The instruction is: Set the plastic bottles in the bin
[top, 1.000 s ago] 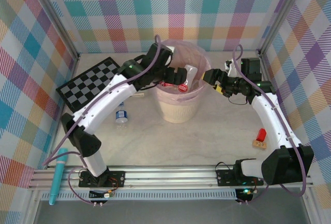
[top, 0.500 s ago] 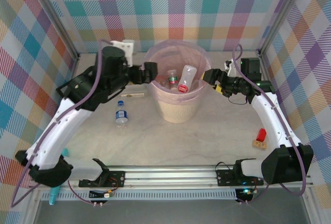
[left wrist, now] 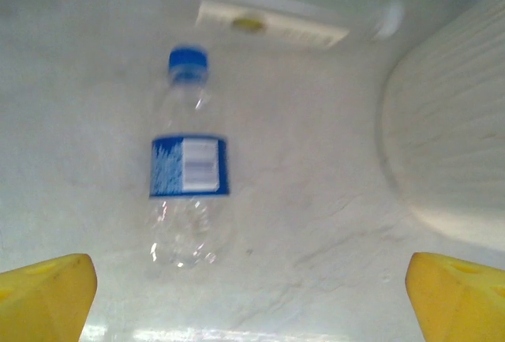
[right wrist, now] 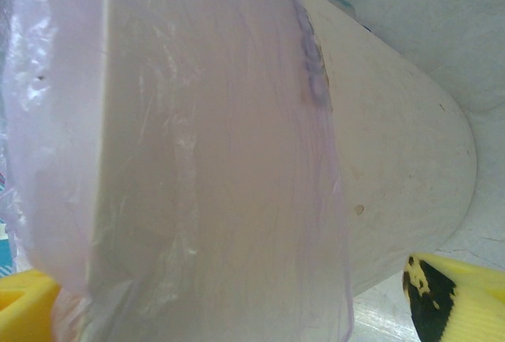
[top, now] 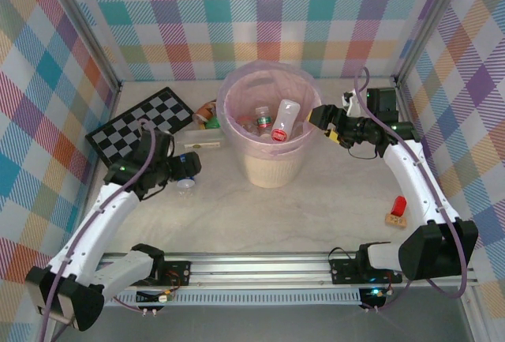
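Observation:
My left gripper needs to go down next with its fingers on either side of the blue label of the clear bottle [top: 186,186] and close, because its open fingers are wider apart than the bottle's body.
A clear plastic bottle [left wrist: 189,170] with a blue cap and blue label lies on the table, cap pointing away. My left gripper [left wrist: 252,302] hovers open just short of its base, with one yellow fingertip [left wrist: 43,295] at each side. From above, the left gripper [top: 189,167] partly covers this bottle [top: 186,186]. The cream bin [top: 272,170] with its pink liner holds a red-labelled bottle [top: 282,121] and another bottle [top: 260,115]. My right gripper [top: 319,117] stands open against the bin's right side, its yellow fingers [right wrist: 458,295] straddling the lined wall [right wrist: 237,160].
A checkerboard [top: 138,125] lies at the back left. A clear bottle with a cream label [top: 201,144] and an orange and green item [top: 209,113] sit left of the bin. A small red block [top: 398,206] is by the right arm. The bin wall [left wrist: 458,137] stands close to the right of my left gripper.
My left arm has swung from over the bin back to the left and down to the blue-capped bottle on the table. The red-labelled bottle now rests in the bin. The right arm has not moved.

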You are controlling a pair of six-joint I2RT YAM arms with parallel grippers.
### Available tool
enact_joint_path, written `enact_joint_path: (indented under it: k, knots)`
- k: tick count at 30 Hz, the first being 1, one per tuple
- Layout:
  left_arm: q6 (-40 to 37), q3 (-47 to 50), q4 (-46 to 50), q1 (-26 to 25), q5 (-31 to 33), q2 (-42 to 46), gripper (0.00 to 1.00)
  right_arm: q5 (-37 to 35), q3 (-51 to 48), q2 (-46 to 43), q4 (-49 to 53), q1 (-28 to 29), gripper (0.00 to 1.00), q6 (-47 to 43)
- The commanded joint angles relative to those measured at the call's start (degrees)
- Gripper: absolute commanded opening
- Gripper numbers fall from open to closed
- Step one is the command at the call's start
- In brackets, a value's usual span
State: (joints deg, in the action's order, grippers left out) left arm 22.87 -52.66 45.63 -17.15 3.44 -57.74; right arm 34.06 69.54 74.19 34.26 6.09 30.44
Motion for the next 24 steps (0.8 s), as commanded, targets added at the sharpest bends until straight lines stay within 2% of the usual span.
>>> enact_joint_path:
  k: [1, 9, 16, 24]
  knots:
    - [2.51, 4.65, -5.66, 1.37, -0.89, -0.78, 0.98, -1.53, 0.86, 1.06, 3.25, 0.33, 0.96, -1.96]
    - [2.40, 11.15, -14.58, 2.00, 1.05, -9.65, 0.91, -1.76, 0.78, 1.24, 3.28, 0.84, 0.96, -1.75]
    - [1.51, 11.11, -19.72, 3.26, 0.95, -19.93, 0.87, -2.09, 1.03, 0.95, 3.79, 1.08, 0.96, -1.87]
    - [1.55, 10.68, -23.68, 3.35, 2.63, -27.88, 0.81, -2.07, 1.12, 1.39, 3.48, 1.34, 0.96, -1.65]
